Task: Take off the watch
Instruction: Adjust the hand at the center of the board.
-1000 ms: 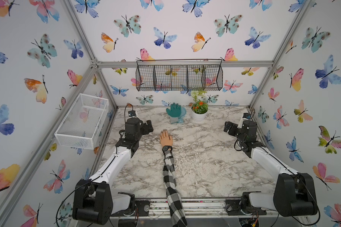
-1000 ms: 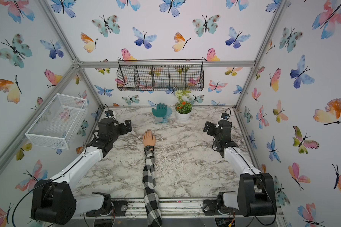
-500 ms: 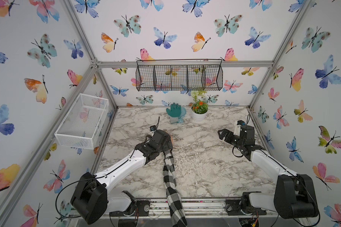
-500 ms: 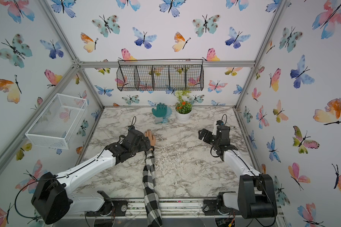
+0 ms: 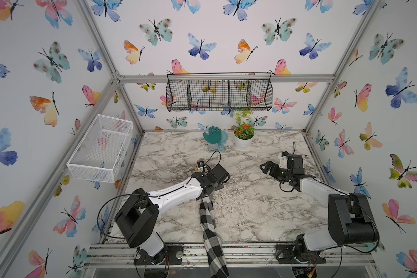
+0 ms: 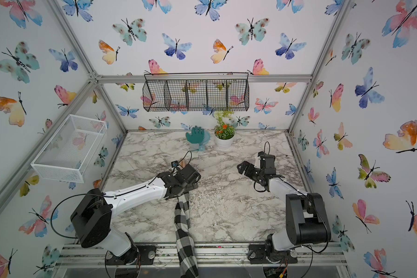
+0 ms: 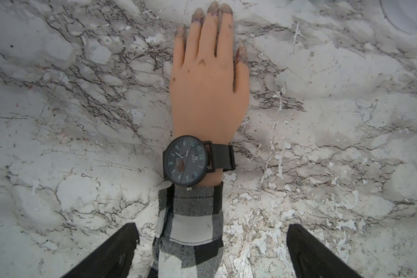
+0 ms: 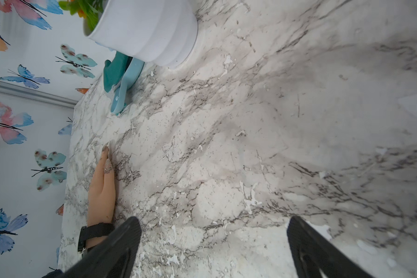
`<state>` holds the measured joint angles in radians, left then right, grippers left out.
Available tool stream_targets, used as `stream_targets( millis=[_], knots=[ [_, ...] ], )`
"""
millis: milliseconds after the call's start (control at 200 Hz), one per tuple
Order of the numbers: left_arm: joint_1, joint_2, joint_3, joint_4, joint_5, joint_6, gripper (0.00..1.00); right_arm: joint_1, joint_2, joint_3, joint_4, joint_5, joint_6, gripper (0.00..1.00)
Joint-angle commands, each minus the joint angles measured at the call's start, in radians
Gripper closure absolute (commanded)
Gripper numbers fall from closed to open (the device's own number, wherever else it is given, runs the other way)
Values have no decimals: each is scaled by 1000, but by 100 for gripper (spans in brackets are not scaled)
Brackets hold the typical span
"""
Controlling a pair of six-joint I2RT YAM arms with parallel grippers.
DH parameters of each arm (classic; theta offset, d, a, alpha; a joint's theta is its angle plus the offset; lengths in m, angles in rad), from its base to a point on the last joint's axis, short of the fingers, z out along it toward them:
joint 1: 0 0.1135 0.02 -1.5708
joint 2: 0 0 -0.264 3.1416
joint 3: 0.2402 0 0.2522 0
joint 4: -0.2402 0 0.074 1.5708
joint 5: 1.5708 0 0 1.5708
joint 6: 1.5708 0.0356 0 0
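Next, my left gripper lowers, fingers astride the checked sleeve cuff (image 7: 192,200), and closes there, since the cuff lies just behind the watch (image 7: 185,161), clear of its strap.
The watch (image 7: 185,161), black with a round dark face and a black strap, sits on the wrist of a mannequin hand (image 7: 207,91) that lies flat on the marble table. A black-and-white checked sleeve (image 7: 190,223) starts just in front of it. My left gripper (image 7: 211,227) hangs open above the sleeve cuff, one finger on each side, touching nothing. In both top views the left arm's wrist (image 5: 213,177) covers the hand and watch. My right gripper (image 8: 213,220) stands open and empty over bare marble to the right (image 5: 265,166); its view shows the watch strap (image 8: 94,232) side-on.
A white flower pot (image 5: 243,139) and a teal glove on a stand (image 5: 213,137) stand at the back of the table. A black wire basket (image 5: 219,95) hangs on the back wall. A white mesh basket (image 5: 101,149) hangs on the left wall.
My left arm has swung from the table's left side to above the mannequin wrist. The right gripper has shifted a little toward the middle. Both grippers stayed open.
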<state>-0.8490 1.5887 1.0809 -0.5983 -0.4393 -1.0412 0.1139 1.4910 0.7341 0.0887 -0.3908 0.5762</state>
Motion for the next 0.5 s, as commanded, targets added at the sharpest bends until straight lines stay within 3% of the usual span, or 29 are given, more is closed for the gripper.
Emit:
stream_targets(
  millis=[0, 495],
  knots=[
    [35, 33, -2, -53, 4, -24, 2, 8, 12, 30, 2, -23, -4, 2],
    [68, 96, -80, 79, 111, 86, 1, 68, 45, 43, 23, 5, 39, 2]
  ],
)
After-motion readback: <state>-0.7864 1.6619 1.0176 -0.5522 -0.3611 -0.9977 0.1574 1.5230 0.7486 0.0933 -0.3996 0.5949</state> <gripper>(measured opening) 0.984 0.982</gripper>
